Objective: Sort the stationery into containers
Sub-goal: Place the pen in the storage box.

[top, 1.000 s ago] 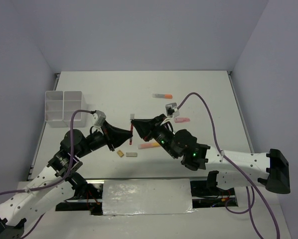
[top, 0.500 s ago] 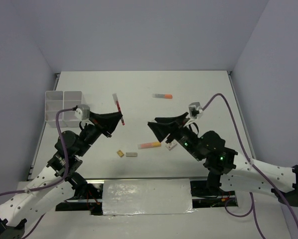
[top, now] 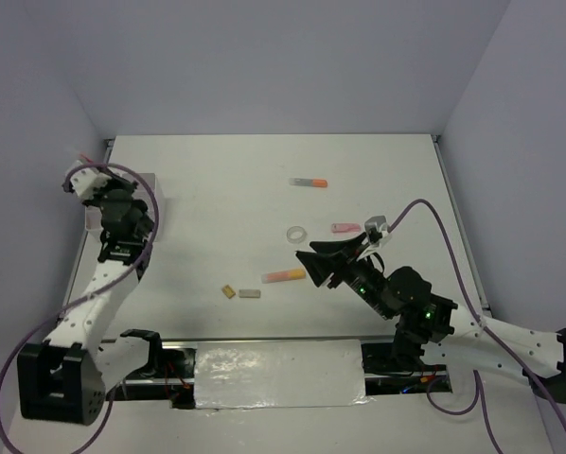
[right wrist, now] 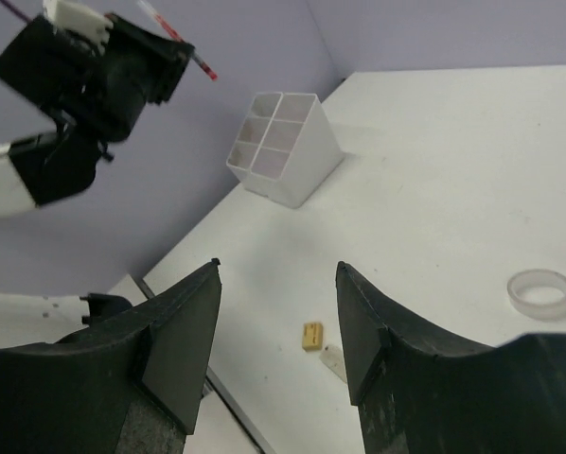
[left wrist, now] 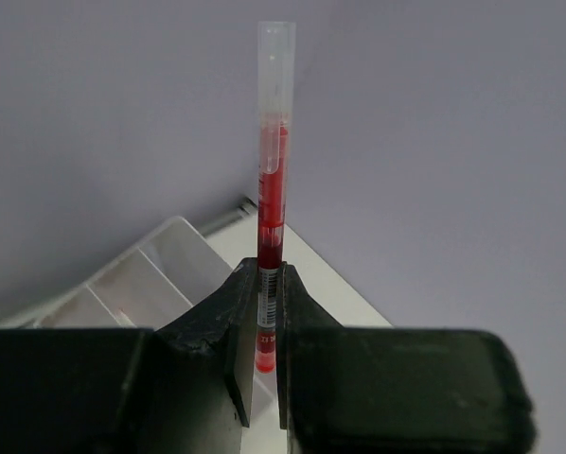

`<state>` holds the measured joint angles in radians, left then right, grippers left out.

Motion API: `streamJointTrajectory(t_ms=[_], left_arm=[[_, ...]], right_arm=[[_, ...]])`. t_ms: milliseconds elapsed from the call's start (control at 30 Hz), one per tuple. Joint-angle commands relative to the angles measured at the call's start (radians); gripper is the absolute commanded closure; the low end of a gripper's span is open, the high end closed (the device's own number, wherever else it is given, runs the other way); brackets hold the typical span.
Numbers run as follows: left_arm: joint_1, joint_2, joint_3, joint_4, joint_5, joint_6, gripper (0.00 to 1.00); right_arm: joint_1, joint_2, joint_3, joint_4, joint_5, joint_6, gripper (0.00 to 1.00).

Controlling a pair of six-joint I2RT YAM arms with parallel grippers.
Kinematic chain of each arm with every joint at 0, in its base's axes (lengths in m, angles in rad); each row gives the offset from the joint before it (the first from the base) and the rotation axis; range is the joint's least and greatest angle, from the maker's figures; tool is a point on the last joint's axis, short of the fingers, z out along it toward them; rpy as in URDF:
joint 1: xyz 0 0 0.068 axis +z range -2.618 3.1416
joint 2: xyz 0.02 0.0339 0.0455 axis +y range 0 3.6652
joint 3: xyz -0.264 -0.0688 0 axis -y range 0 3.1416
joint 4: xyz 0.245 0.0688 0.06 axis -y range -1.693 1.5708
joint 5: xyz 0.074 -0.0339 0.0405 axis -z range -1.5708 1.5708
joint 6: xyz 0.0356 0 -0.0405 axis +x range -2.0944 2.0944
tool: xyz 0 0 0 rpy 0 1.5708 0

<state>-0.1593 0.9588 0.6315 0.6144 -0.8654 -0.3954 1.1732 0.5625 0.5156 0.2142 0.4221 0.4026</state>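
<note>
My left gripper is still above the box's rim, so it needs to move down next toward the far section of the white divided box (left wrist: pixel 155 274) to release the red pen (left wrist: pixel 272 180).
My left gripper (left wrist: pixel 261 270) is shut on a red pen (left wrist: pixel 272 180), which stands upright between the jaws. It is held above the white divided box (left wrist: pixel 155 274). In the top view the left gripper (top: pixel 98 180) is at the far left over the box (top: pixel 157 189), which the arm mostly hides. My right gripper (top: pixel 307 267) is open and empty above the table's middle, beside an orange-pink marker (top: pixel 283 276). A clear tape ring (top: pixel 296 233), a tan eraser (top: pixel 228 292) and a grey eraser (top: pixel 250 293) lie nearby.
An orange marker (top: pixel 309 182) lies toward the back and a pink item (top: pixel 345 227) right of the tape ring. The right wrist view shows the box (right wrist: pixel 283 147), tape ring (right wrist: pixel 542 291) and tan eraser (right wrist: pixel 312 336). Walls border the table on the left, back and right.
The left arm took the red pen from the right gripper at mid-table and carried it left to the box. The right gripper opened and drew back to the right.
</note>
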Motion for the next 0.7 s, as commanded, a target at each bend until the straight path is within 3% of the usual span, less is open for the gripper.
streamJointTrajectory(t_ms=[0, 133, 300, 533, 667], left_arm=[[0.145, 0.139, 0.117, 0.087, 0.063, -0.063, 1.0], [0.295, 0.291, 0.212, 0.088, 0.184, -0.08, 1.0], [0.342, 0.425, 0.26, 0.165, 0.189, 0.012, 1.0], [0.383, 0.521, 0.237, 0.234, 0.212, 0.018, 1.0], [0.4, 0.569, 0.252, 0.24, 0.238, 0.017, 1.0]], right_arm=[[-0.007, -0.03, -0.032, 0.036, -0.019, -0.013, 0.41], [-0.015, -0.032, -0.055, 0.048, -0.016, -0.025, 0.41], [-0.046, -0.038, -0.058, 0.037, -0.074, -0.018, 0.39], [-0.275, -0.058, -0.066, -0.029, -0.282, 0.085, 0.38], [-0.305, -0.065, -0.078, -0.033, -0.321, 0.091, 0.38]])
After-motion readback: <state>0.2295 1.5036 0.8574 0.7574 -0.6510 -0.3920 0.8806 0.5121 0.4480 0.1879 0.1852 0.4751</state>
